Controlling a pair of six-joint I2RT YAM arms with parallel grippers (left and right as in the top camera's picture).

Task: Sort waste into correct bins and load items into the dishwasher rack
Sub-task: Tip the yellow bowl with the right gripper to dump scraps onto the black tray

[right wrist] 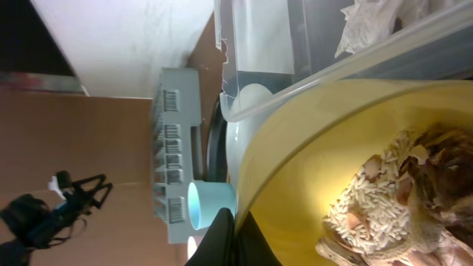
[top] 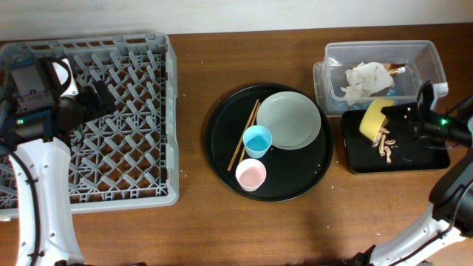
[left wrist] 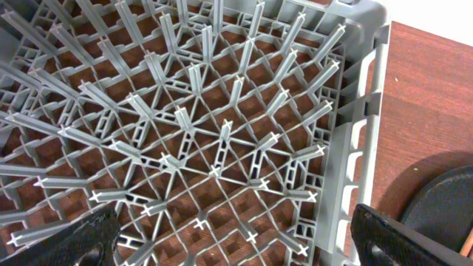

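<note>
I will tip the bowl further with my right gripper, as leftovers still stick inside, then lower it upright onto the serving tray [top: 218, 148] by the pink cup and release it.
My right gripper [top: 403, 117] is shut on the rim of the yellow bowl [top: 374, 118] and holds it tipped over the shallow black tray [top: 436, 159]. Brown-beige food leftovers [top: 384, 145] lie on that tray, and more cling inside the bowl [right wrist: 392, 199]. The crumpled white napkin [top: 366, 80] lies in the clear tub [top: 429, 55]. The grey-green plate [top: 289, 120], light-blue cup [top: 257, 140], pink cup [top: 251, 176] and chopsticks [top: 243, 135] sit on the round black serving tray [top: 218, 148]. My left gripper [left wrist: 236, 244] is open above the empty grey dishwasher rack [top: 159, 111].
The rack fills the table's left side, the round serving tray stands in the middle, and the tub and black tray stand at the right. Bare wooden table [top: 192, 229] runs along the front edge.
</note>
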